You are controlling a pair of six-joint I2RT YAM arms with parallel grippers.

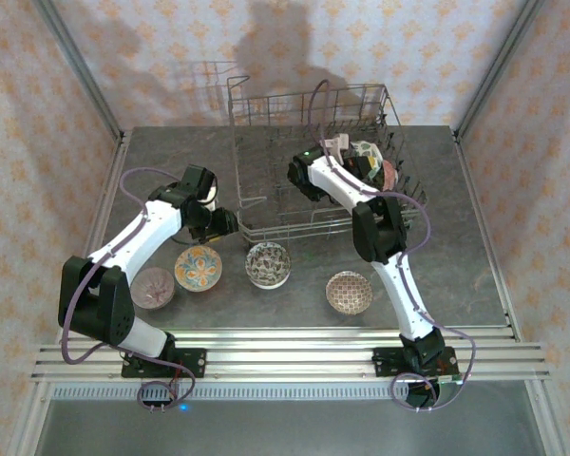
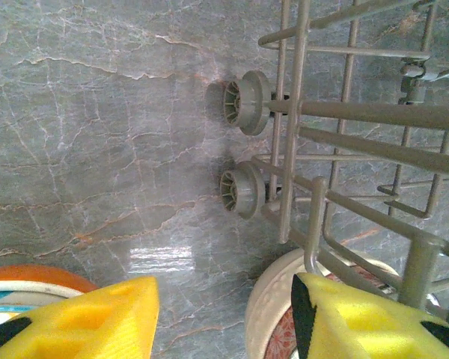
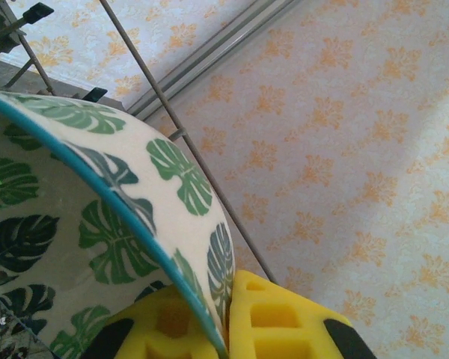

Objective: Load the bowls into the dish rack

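Note:
My right gripper lowers the leaf-print bowl into the rack (image 1: 266,142) beside the pink bowl (image 1: 388,176) next and releases its rim, because the pinched bowl still hangs high there.
The grey wire dish rack (image 1: 266,142) stands at the back middle of the table. My right gripper (image 1: 353,161) reaches into its right part, shut on the rim of a cream bowl with green leaf prints and a teal edge (image 3: 120,224); its yellow fingers (image 3: 284,321) pinch the bowl wall. A pink bowl (image 1: 388,176) stands in the rack beside it. My left gripper (image 2: 224,321) hangs open over the table by the rack's front-left corner, an orange bowl (image 2: 30,278) near its left finger and a cream bowl with a red-patterned inside (image 2: 273,314) at its right finger.
Loose bowls lie in front of the rack: a pink-brown one (image 1: 153,288), an orange patterned one (image 1: 199,268), one in the middle (image 1: 268,264) and one to the right (image 1: 349,292). Two rack wheels (image 2: 247,101) face my left gripper. Patterned walls enclose the table.

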